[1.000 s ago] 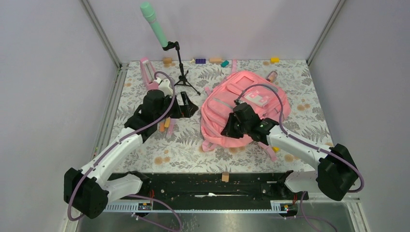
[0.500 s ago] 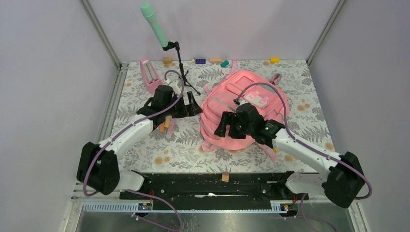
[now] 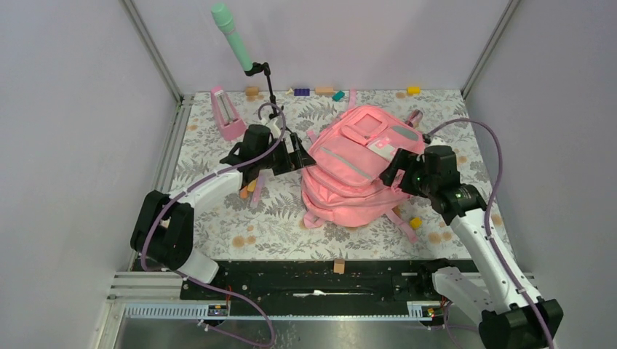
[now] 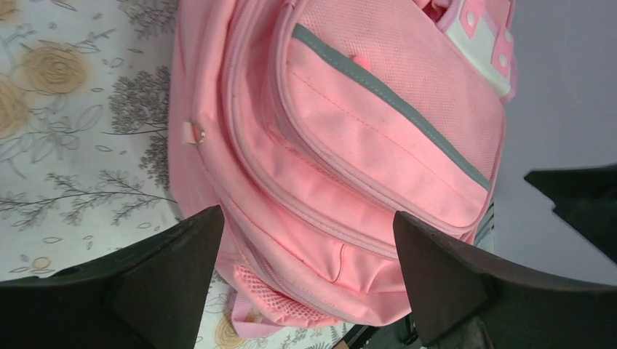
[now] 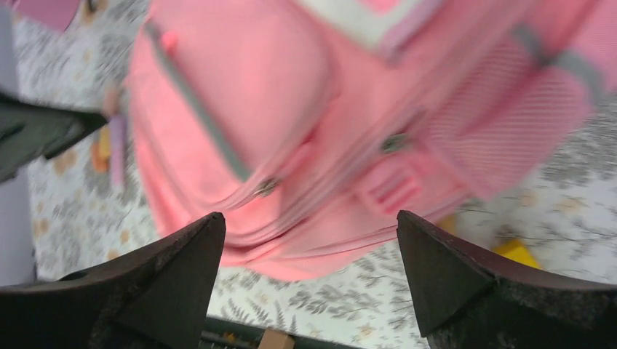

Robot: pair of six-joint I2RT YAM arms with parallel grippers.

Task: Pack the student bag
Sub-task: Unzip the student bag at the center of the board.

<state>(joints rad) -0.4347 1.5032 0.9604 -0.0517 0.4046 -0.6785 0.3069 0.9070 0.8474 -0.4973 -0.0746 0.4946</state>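
Note:
The robot's right gripper will move down onto the metal zipper pull (image 5: 395, 143) beside the mesh pocket and close, since the zipper pull sits uncovered beyond the gripper's open fingertips.
The student bag (image 3: 356, 171), a soft pink backpack with a grey strip, lies front up in the middle of the floral mat. My left gripper (image 3: 297, 154) is open at the bag's left edge, its fingers apart from the fabric. In the left wrist view the bag (image 4: 378, 123) fills the space ahead of the open gripper (image 4: 307, 212). My right gripper (image 3: 391, 167) is open at the bag's right side with nothing between its fingers. The right wrist view is blurred, with the bag (image 5: 240, 94) beyond the open gripper (image 5: 309, 214).
A pink metronome (image 3: 227, 113) and a stand with a green microphone (image 3: 231, 35) are at the back left. Small blocks (image 3: 324, 90) line the back wall. Coloured sticks (image 3: 251, 187) lie left of the bag. A yellow block (image 3: 415, 222) and a wooden block (image 3: 338, 266) lie nearer the front.
My right gripper has opened, let go of the bag and swung back to its right side. My left gripper has moved right, up to the bag's left edge. The bag has shifted.

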